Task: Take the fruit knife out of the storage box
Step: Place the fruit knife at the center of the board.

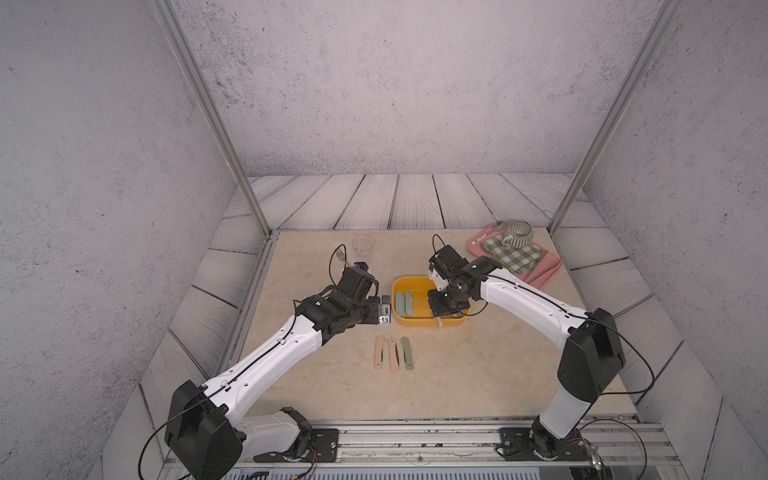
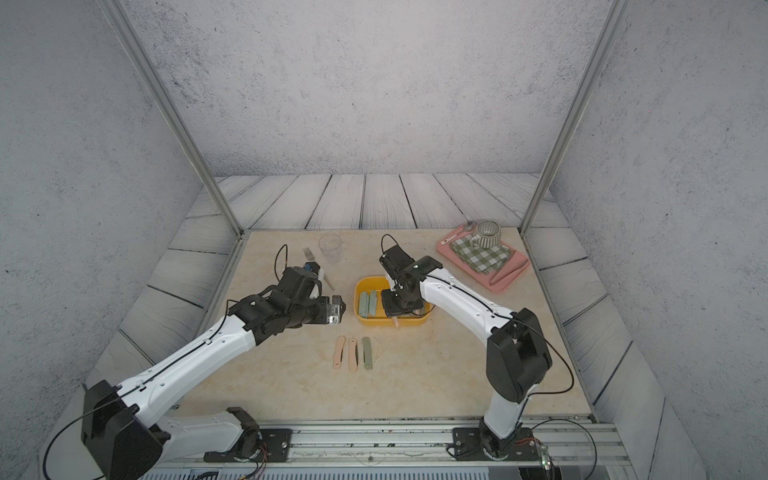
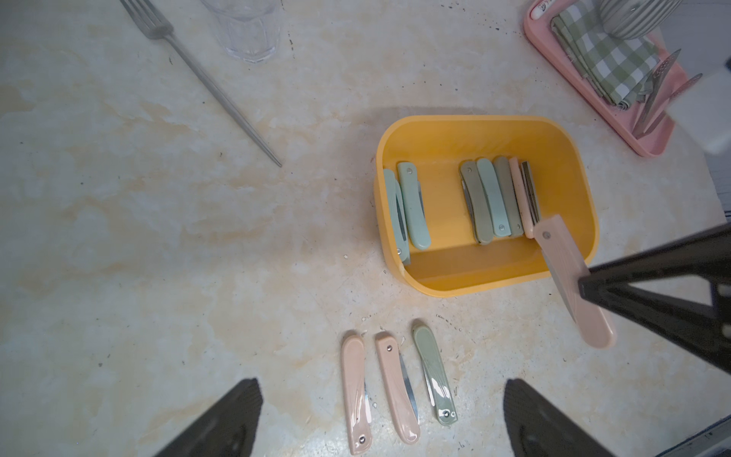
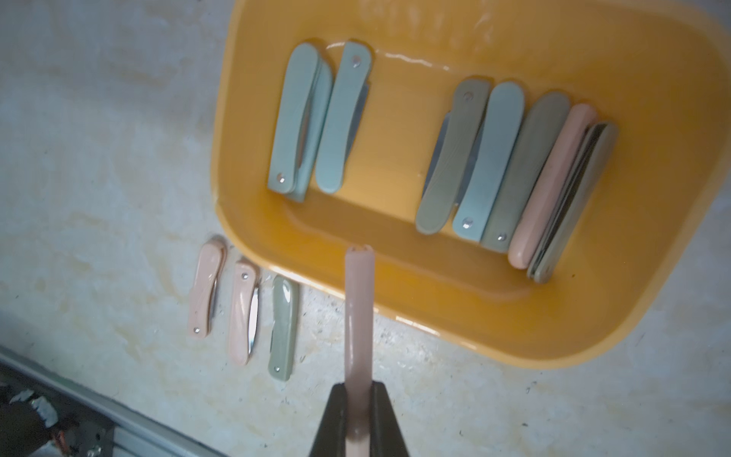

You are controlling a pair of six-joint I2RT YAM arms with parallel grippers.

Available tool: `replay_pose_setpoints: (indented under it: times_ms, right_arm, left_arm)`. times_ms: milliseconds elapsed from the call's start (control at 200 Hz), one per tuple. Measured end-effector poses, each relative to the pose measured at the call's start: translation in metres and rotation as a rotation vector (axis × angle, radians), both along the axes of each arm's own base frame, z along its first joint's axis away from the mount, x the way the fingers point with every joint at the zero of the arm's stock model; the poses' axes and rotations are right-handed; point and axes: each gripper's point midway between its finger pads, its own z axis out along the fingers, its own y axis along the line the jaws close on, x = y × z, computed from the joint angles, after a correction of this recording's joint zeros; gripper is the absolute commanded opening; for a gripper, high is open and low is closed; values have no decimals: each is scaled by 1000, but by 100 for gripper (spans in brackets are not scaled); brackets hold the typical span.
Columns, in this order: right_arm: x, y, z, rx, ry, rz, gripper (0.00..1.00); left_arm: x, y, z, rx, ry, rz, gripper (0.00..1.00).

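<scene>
My right gripper holds the pink knife and will next move back past the box's rim and down, and let go of it on the bare tabletop beside the green knife, because the row ends there.
The yellow storage box sits mid-table with several folded fruit knives lying in it, green, blue-green and pink. My right gripper is shut on a pink folded fruit knife. That knife hangs across the box's near rim, one end over the inside. Left of the box, my left gripper is open and holds nothing.
Three folded knives, two pink and one green, lie side by side on the table in front of the box. A fork and a clear glass stand at the back left. A pink tray with checked cloth and striped mug is back right.
</scene>
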Motion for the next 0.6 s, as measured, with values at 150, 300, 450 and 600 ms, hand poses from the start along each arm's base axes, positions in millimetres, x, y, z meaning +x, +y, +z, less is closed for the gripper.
replay_pose_setpoints:
  times_ms: [150,300,450,600]
  right_arm:
    - [-33,6,-15,32,45,43,0]
    - [-55,11,-42,35,97,66,0]
    - [-61,19,-57,62,107,67,0]
    - [-59,27,-74,92,120,44,0]
  left_arm:
    - [2,1,-6,9,15,6,99]
    - [4,2,-7,9,20,12,99]
    - [4,1,-6,3,20,8,99]
    - [3,1,-6,1,24,5,99]
